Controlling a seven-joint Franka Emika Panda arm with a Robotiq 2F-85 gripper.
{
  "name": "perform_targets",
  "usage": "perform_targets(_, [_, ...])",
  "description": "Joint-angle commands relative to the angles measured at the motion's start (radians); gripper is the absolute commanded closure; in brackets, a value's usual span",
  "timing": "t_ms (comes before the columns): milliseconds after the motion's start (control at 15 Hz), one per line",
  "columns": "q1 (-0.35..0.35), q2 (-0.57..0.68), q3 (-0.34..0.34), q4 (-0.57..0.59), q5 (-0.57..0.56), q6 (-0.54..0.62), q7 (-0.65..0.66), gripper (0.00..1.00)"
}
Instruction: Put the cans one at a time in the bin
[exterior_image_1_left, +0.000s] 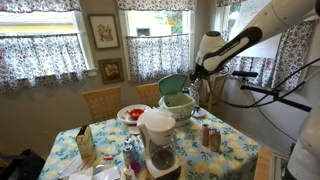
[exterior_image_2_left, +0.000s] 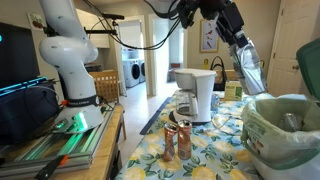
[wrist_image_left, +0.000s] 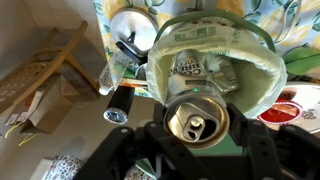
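Observation:
I have the silvery can (wrist_image_left: 196, 120) hanging above the bin's opening, so next my gripper will lower it outward toward the bin's raised lid.
My gripper (wrist_image_left: 196, 128) is shut on a silvery can (wrist_image_left: 196, 120), seen top-up between the jaws. It hangs right above the open mouth of the pale-green bin (wrist_image_left: 160, 60). Another can (wrist_image_left: 190, 68) lies inside the bin. In both exterior views the bin (exterior_image_1_left: 178, 104) (exterior_image_2_left: 285, 135) stands on the flowered table with its dark green lid (exterior_image_1_left: 172, 85) tipped up behind it. My gripper (exterior_image_1_left: 197, 72) hovers just over it. Two orange-brown cans (exterior_image_2_left: 170, 140) (exterior_image_2_left: 184, 137) stand upright on the table; they also show in an exterior view (exterior_image_1_left: 210, 137).
A white coffee maker (exterior_image_1_left: 158, 140) (exterior_image_2_left: 197, 93) stands on the table near the bin. A red-and-white plate (exterior_image_1_left: 132, 113) and a tan carton (exterior_image_1_left: 85, 143) are also on the table. Wooden chairs (exterior_image_1_left: 100, 100) stand behind it. A dark cylinder (wrist_image_left: 118, 106) sits left of the bin.

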Motion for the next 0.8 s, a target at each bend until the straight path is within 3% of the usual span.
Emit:
perform_targets(0, [-0.015,0.103,-0.005,0.087,0.021,0.039,-0.009,0.63])
perform_targets(333, [0.001,0.232,-0.022,0.167,0.059,0.129,-0.035,0.63])
perform_targets(733, [0.009,0.379,-0.011,0.271,0.235,0.163,-0.122,0.63])
